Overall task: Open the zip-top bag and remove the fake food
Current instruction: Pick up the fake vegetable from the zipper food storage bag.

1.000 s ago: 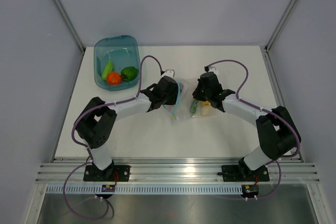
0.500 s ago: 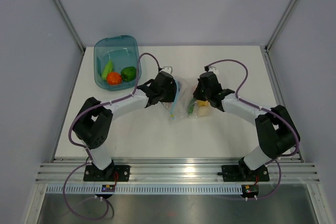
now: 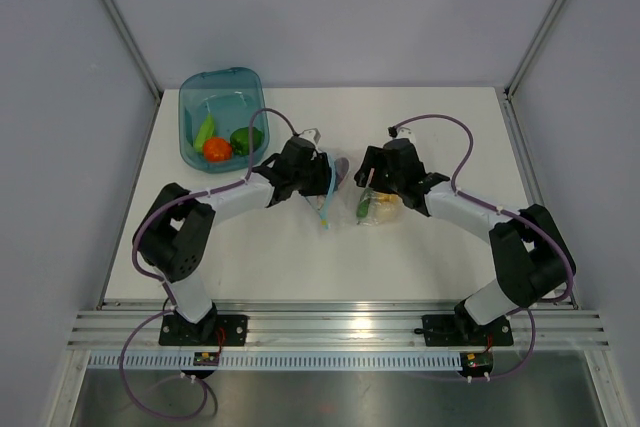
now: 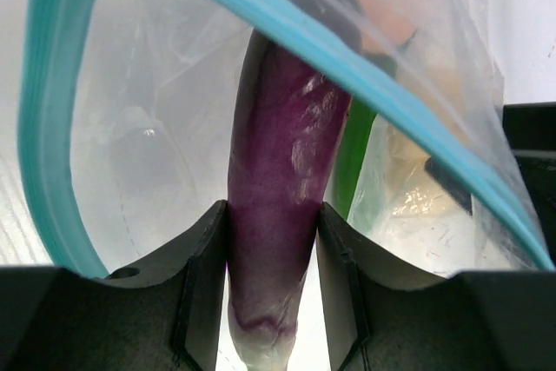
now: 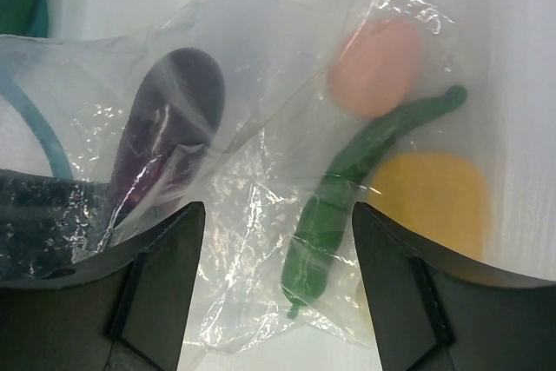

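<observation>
Next, my left gripper needs to swing up over the teal tub to release the eggplant, as the tub stands outward and to the gripper's left in the top view.
The clear zip-top bag (image 3: 350, 202) lies mid-table between both arms, its teal zip strip (image 4: 52, 128) gaping open. My left gripper (image 4: 272, 215) is shut on the purple eggplant (image 4: 287, 128), which sticks out through the bag's mouth. A green pod (image 5: 347, 188), a yellow lemon (image 5: 430, 202) and a pale peach egg (image 5: 375, 67) lie inside the plastic. My right gripper (image 5: 276, 232) hovers open just over the bag, fingers either side of the pod, gripping nothing. In the top view the left gripper (image 3: 322, 182) and right gripper (image 3: 372, 187) face each other across the bag.
A teal translucent tub (image 3: 190, 97) stands at the back left, holding a bumpy orange pumpkin (image 3: 217, 149), a green pepper (image 3: 245, 139) and a green pod (image 3: 205, 129). Frame posts rise at the table's back corners. Both arms' cables arch over the table.
My right gripper has opened and let go of the bag. The left gripper has drawn back to the left with the eggplant, dragging the bag's mouth slightly that way.
</observation>
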`<state>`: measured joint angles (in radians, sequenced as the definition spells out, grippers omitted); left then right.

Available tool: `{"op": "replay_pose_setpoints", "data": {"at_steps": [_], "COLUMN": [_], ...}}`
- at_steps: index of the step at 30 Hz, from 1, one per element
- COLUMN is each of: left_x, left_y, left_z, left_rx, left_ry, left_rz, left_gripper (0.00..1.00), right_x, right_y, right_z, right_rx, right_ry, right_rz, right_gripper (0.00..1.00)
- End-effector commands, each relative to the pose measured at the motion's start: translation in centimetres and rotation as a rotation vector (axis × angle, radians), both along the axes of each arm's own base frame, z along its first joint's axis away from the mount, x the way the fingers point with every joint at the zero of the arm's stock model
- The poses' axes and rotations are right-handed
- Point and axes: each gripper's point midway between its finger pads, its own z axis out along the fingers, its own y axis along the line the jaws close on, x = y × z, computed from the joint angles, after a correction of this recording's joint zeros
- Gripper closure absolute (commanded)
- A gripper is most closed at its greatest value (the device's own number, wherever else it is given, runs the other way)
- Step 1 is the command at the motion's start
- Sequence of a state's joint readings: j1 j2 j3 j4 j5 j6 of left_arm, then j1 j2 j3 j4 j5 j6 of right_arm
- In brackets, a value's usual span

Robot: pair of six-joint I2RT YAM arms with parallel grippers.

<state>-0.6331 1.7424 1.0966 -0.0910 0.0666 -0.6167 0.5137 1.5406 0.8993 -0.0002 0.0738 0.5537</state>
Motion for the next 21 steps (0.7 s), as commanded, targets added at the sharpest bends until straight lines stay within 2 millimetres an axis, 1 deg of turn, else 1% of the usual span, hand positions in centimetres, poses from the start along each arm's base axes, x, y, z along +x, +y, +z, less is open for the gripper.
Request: {"op": "replay_pose_setpoints", "data": {"at_steps": [1, 3, 5, 7, 8, 10, 11, 12, 17, 20, 21], "left_x": [0.1, 0.1, -0.3, -0.1, -0.5, -0.3, -0.5, -0.5, -0.9, -1.1, -1.1], "left_y": [-1.3, -1.4, -1.4, -1.4, -1.5, -1.4, -1.5, -1.4, -1.5, -1.5, -1.5], "left_z": [2.5, 3.1, 3.1, 3.5, 3.4, 3.8, 3.9, 4.0, 4.5, 4.5, 4.6], "left_rx": [-0.162, -0.183, -0.201, -0.231, -0.248, -0.273, -0.285, -0.292, -0.330, -0.344, -0.347], "left_ry": [-0.031, -0.037, -0.023, -0.029, -0.012, -0.017, -0.011, -0.011, 0.002, 0.015, 0.018], "left_rz": [-0.033, -0.034, -0.043, -0.041, -0.049, -0.051, -0.060, -0.060, -0.076, -0.080, -0.079], "left_gripper": [0.66, 0.66, 0.66, 0.66, 0.66, 0.66, 0.66, 0.66, 0.66, 0.66, 0.66], "right_x": [1.2, 1.2, 1.2, 1.4, 1.5, 1.7, 1.6, 1.9, 2.3, 2.6, 2.8], "right_y": [-0.8, -1.3, -1.9, -2.2, -2.5, -2.9, -3.0, -3.4, -4.6, -4.6, -4.5], "right_z": [1.8, 1.8, 1.5, 1.5, 1.4, 1.3, 1.3, 1.4, 1.0, 0.0, -0.4], "right_rx": [-0.024, -0.046, -0.073, -0.092, -0.111, -0.134, -0.147, -0.162, -0.237, -0.268, -0.274], "right_ry": [-0.041, -0.040, -0.033, -0.031, -0.031, -0.030, -0.030, -0.037, -0.043, -0.016, -0.005], "right_rz": [-0.046, -0.065, -0.082, -0.097, -0.103, -0.114, -0.112, -0.128, -0.159, -0.154, -0.154], "right_gripper": [0.24, 0.23, 0.23, 0.23, 0.23, 0.22, 0.23, 0.22, 0.23, 0.26, 0.30]}}
